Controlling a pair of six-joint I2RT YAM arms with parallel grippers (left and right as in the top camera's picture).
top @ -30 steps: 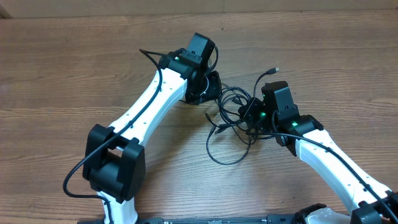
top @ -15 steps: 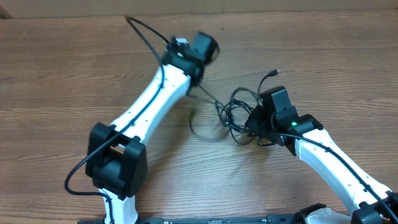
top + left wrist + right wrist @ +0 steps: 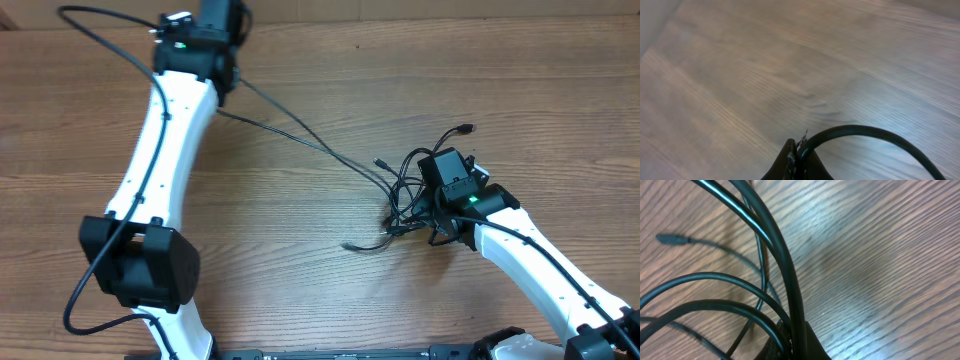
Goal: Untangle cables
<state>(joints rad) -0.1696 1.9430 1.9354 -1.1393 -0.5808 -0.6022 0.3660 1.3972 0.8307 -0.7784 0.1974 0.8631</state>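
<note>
My right gripper draws the strands slightly to the right in the overhead view over bare wood (image 3: 507, 168) beside the tangle next and releases them, since the cable runs stretched.
A tangle of thin black cables (image 3: 408, 190) lies at the right of the wooden table. My right gripper (image 3: 432, 208) sits on it and is shut on several black strands (image 3: 785, 275). My left gripper (image 3: 222, 70) is at the far left back, shut on one black cable (image 3: 860, 133). That cable (image 3: 300, 138) runs stretched from the left gripper across the table to the tangle. A plug end (image 3: 466, 129) sticks out behind the tangle, another (image 3: 380, 161) to its left, and a loose end (image 3: 350, 245) lies in front. One small plug (image 3: 670, 239) shows in the right wrist view.
The wooden table (image 3: 300, 280) fills the view. A thicker black arm cable (image 3: 100, 25) loops at the back left by the left arm. The left arm (image 3: 165, 150) spans the left side, the right arm (image 3: 540, 270) the front right.
My left gripper has swung far to the back left, pulling one cable out taut from the tangle. The loose loop in front of the tangle has been drawn in. The right gripper stayed on the tangle.
</note>
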